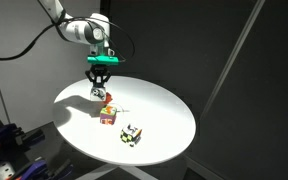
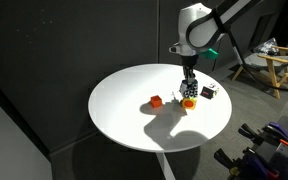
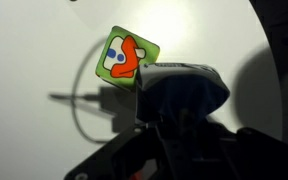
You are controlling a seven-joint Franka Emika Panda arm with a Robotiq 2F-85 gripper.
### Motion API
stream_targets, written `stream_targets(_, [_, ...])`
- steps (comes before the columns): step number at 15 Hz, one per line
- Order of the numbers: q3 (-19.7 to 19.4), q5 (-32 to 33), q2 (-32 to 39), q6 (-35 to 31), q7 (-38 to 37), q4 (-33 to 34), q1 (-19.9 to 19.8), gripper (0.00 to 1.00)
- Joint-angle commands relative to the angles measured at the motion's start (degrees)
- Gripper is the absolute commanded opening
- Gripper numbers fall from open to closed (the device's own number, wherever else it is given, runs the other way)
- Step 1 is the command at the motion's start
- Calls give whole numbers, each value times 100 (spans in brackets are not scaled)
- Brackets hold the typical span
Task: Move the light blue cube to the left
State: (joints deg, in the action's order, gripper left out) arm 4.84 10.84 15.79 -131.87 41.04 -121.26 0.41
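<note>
My gripper will go down next beside the multicoloured cube, away from the patterned cube, to let go of the cube, because the bare tabletop there is below my gripper.
The light blue cube [image 3: 184, 82] sits between my gripper's dark fingers [image 3: 182, 108] in the wrist view and looks bluish-grey in their shadow. In both exterior views the gripper [image 1: 100, 87] [image 2: 189, 88] points straight down over the round white table [image 1: 164, 110] [image 2: 124, 95]. It is shut on the cube [image 1: 98, 93], which it holds well above the tabletop. The cube is hard to make out in the exterior view [image 2: 189, 88].
A multicoloured cube with a green picture face [image 3: 129, 58] [image 1: 107, 115] [image 2: 188, 101] lies on the table, just to one side of the spot below the gripper. A small orange cube [image 2: 155, 101] [image 1: 106, 98] and a black, white and yellow-green patterned cube [image 1: 132, 133] [image 2: 208, 92] also lie on the table.
</note>
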Motion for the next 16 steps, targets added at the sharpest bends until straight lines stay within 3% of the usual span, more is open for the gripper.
stream_targets(1, [52,103,-197,-441,-1,-419,48,7])
stream_targets(10, [31,244,-43,-1138,-96,-876,143,7])
stream_targets(16, [-65,584,206,-1290,-344,-833,164,7])
